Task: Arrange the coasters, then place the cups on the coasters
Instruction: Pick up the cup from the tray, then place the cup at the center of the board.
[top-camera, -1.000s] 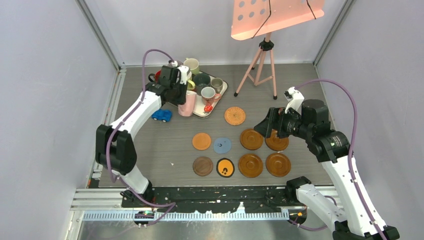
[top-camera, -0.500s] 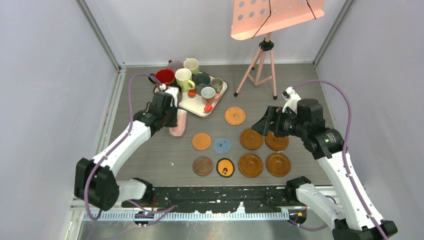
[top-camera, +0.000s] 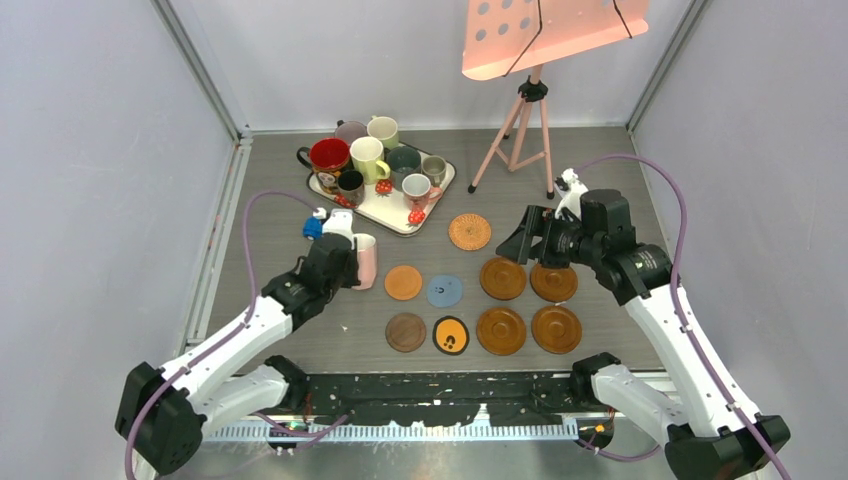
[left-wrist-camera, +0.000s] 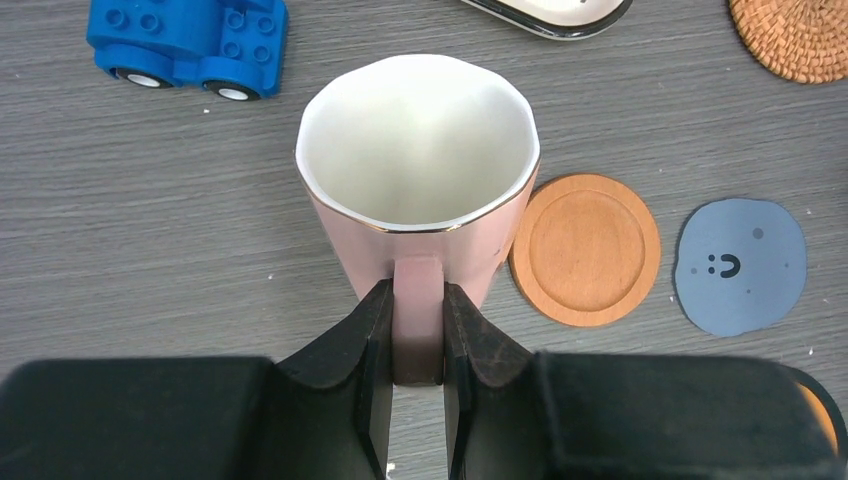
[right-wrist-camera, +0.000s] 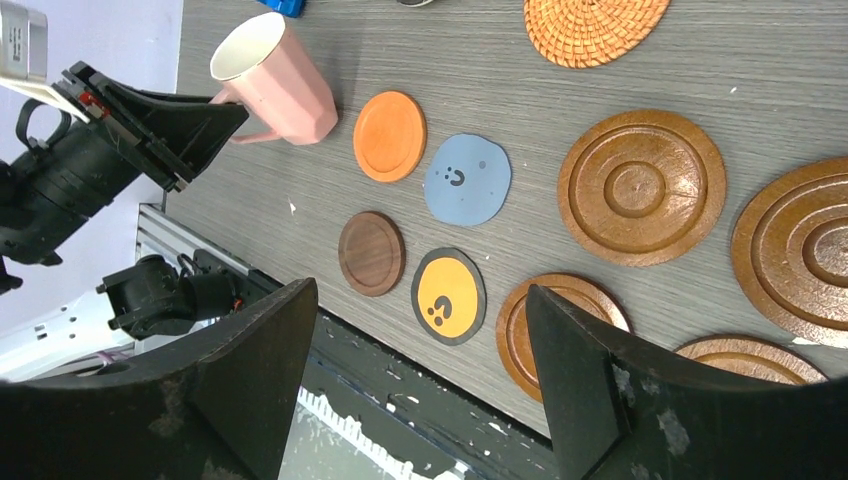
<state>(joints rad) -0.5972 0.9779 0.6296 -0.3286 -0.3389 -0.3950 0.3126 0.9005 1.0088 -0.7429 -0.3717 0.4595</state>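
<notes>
Next, my left gripper lowers and moves slightly back to release the pink cup, as the bare tabletop beside the orange coaster lies clear below it.
My left gripper (top-camera: 345, 268) (left-wrist-camera: 417, 300) is shut on the handle of the pink cup (top-camera: 365, 260) (left-wrist-camera: 417, 150). The cup is upright just left of the orange coaster (top-camera: 403, 282) (left-wrist-camera: 585, 248); I cannot tell whether it touches the table. Beside the orange coaster lie the blue coaster (top-camera: 445, 291), the dark wood coaster (top-camera: 406, 332) and the black coaster with an orange centre (top-camera: 451, 335). Several glossy brown coasters (top-camera: 502, 278) lie further right. My right gripper (top-camera: 527, 243) (right-wrist-camera: 418, 295) hangs open and empty above the brown ones. Other cups (top-camera: 366, 157) stand at the back.
The white tray (top-camera: 443, 187) at the back left carries several cups, with a red-inside mug (top-camera: 329, 155) at its left. A woven round mat (top-camera: 469, 231) lies behind the coasters. A blue toy car (top-camera: 312, 228) (left-wrist-camera: 187, 40) sits behind the pink cup. A tripod stand (top-camera: 522, 120) rises at the back right.
My left arm has carried the pink cup from beside the tray toward the near side, to the left of the orange coaster. My right gripper drifted slightly back, its jaws narrowing a little.
</notes>
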